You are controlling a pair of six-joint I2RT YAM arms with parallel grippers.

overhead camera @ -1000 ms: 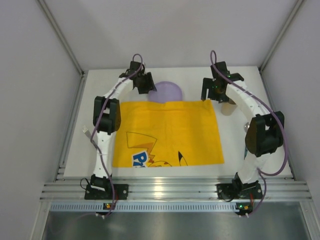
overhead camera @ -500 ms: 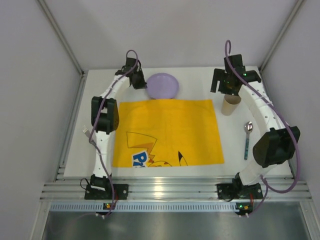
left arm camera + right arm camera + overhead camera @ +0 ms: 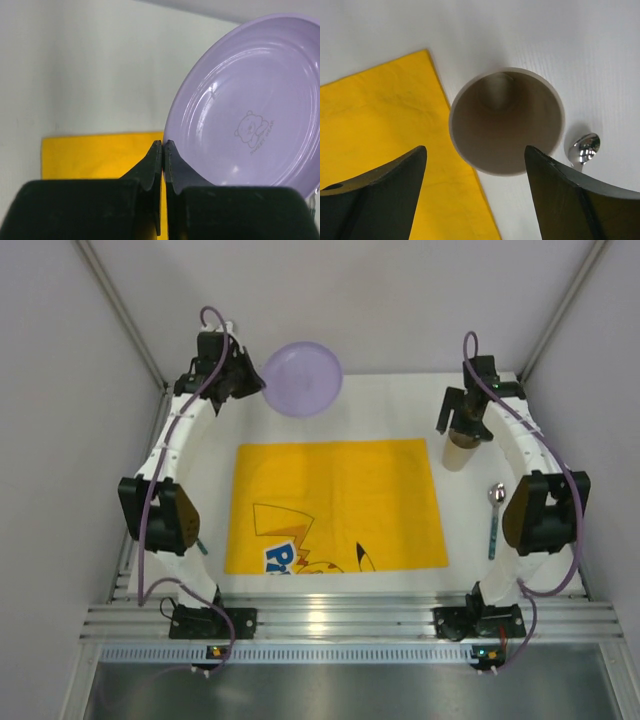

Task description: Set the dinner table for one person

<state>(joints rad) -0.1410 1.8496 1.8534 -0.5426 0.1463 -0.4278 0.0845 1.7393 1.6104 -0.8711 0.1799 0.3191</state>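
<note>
My right gripper lowers onto the beige cup's mat-side rim [image 3: 452, 440] [image 3: 462, 153] next. It lies below between the spread fingers, and the cup's opening leaves room for one finger.
My left gripper [image 3: 252, 383] is shut on the rim of a lilac plate [image 3: 302, 378] and holds it lifted and tilted above the far left of the white dinner table [image 3: 395, 405]. In the left wrist view the fingers [image 3: 172, 162] pinch the plate's [image 3: 250, 105] edge. My right gripper [image 3: 462, 423] is open directly above an upright beige cup [image 3: 460, 450]; in the right wrist view the cup [image 3: 506, 122] sits between and below the spread fingers [image 3: 550, 180]. A yellow printed mat [image 3: 335, 505] lies flat in the middle. A spoon [image 3: 495, 515] with a blue handle lies right of the mat.
Grey walls close in the table on the left, right and back. A silver rail [image 3: 350, 615] runs along the near edge by the arm bases. A small fork [image 3: 172, 502] lies at the left table edge, partly hidden by the left arm.
The left gripper has lifted the plate off the table and swung up and to the left. The right gripper has moved over the cup. The mat now lies flat.
</note>
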